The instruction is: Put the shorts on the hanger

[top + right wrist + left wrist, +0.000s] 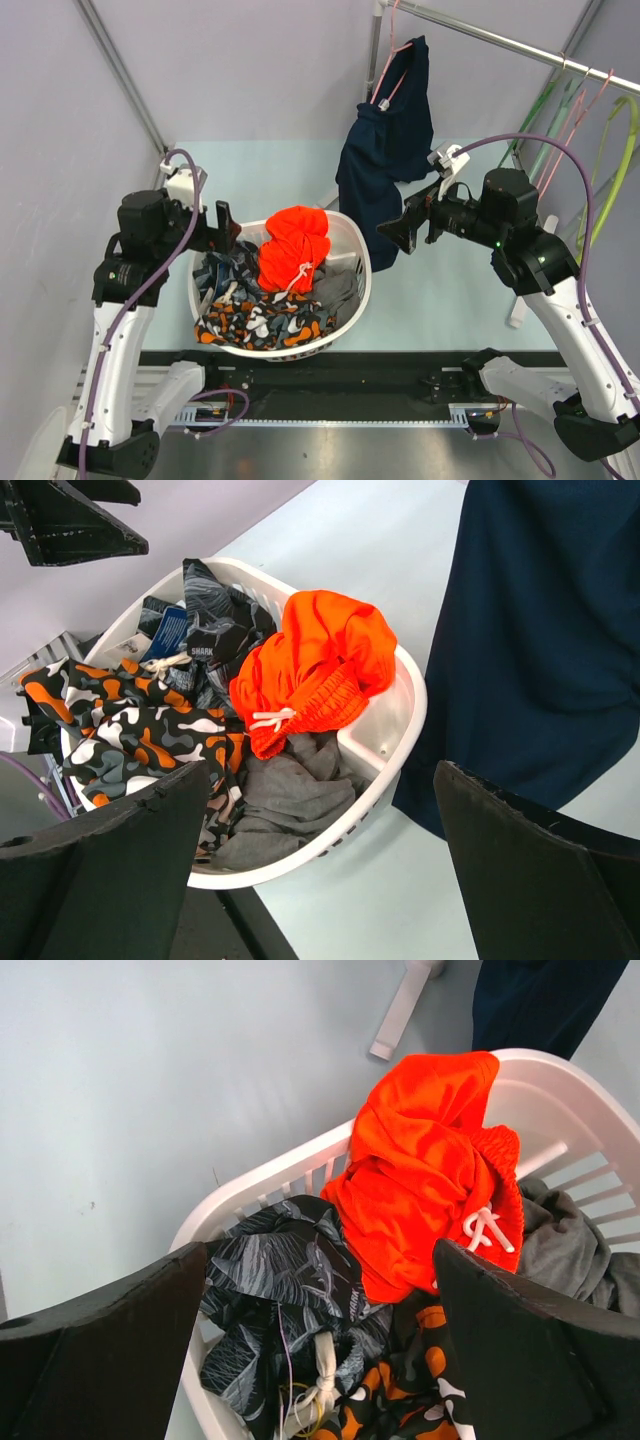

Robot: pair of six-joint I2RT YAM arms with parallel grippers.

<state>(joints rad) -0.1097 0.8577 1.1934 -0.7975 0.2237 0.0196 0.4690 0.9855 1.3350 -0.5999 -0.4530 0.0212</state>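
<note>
The shorts' drawstring waistband is bunched on top, below my left gripper and to its right in the top view. I will move across and down to pinch it.
The orange-red shorts with a white drawstring lie bunched on top of the clothes in a white laundry basket. They also show in the left wrist view and the right wrist view. A thin dark green hanger hangs on the rail at the far right among other hangers. My left gripper is open and empty at the basket's left rim, above a grey-black leaf-print cloth. My right gripper is open and empty just right of the basket, beside its far-right rim.
A dark navy garment hangs on a pink hanger from the metal rail behind the basket. An orange-black-white patterned cloth and a grey cloth lie in the basket. Lime-green hangers hang far right. A white piece lies on the table.
</note>
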